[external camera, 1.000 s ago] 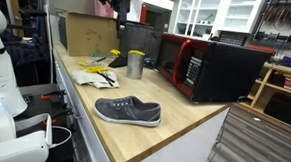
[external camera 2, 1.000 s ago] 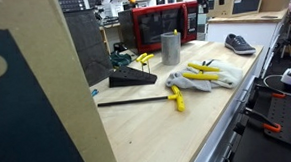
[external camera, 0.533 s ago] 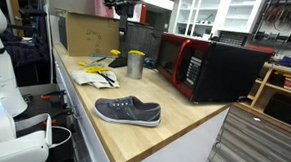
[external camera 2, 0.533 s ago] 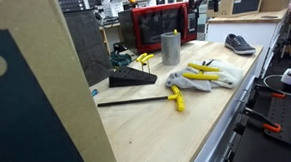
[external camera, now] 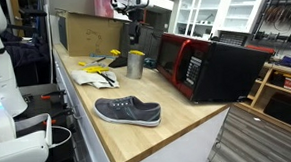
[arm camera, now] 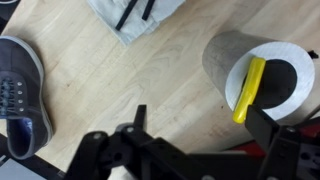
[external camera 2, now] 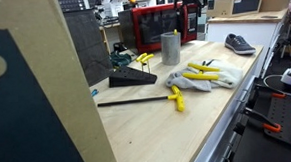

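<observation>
The yellow tool handle's end leans over the metal cup's rim. I will shift my gripper toward the cup before I lower it around that handle.
My gripper is open, its two black fingers spread wide with nothing between them. It hangs above the wooden countertop, next to a metal cup that holds a tool with a yellow handle; the right finger overlaps the cup's rim in the wrist view. In both exterior views the gripper is well above the cup. A grey shoe lies on the counter away from the cup.
A grey-white cloth with yellow-handled tools on it lies near the cup. A red and black microwave stands behind it, with a cardboard box at the far end. A black wedge, a thin black rod and a yellow tool lie on the counter.
The arm has swung sideways from over the shoe's side of the counter toward the cup and come lower. The jaws stay open. Nothing on the counter has moved.
</observation>
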Robot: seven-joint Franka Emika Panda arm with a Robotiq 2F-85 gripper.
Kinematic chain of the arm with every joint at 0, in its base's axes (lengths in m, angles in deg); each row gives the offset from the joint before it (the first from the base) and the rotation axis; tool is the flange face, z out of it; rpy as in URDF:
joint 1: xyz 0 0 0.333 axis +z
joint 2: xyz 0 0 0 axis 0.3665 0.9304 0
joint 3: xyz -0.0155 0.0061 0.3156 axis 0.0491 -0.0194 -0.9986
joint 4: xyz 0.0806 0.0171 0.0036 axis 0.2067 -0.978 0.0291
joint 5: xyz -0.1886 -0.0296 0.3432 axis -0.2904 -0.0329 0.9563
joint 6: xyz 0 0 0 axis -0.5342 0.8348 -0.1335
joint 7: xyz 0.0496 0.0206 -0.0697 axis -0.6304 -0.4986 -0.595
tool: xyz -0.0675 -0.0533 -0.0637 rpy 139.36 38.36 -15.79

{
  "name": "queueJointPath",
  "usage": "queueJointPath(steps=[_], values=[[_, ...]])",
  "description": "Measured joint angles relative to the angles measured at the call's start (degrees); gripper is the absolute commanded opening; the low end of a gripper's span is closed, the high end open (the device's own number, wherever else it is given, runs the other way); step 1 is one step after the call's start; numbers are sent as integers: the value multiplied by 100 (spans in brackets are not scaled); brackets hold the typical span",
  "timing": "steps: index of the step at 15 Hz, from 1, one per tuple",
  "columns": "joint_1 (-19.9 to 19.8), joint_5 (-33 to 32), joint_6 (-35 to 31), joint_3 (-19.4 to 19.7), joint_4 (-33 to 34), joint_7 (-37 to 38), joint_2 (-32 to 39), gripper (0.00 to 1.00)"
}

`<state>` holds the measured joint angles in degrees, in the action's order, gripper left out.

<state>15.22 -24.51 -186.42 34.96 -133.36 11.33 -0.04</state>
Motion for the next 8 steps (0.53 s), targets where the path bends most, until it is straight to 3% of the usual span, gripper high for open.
queueJointPath(steps=[8], values=[[291,0,-226,-31,383,973,520,100]])
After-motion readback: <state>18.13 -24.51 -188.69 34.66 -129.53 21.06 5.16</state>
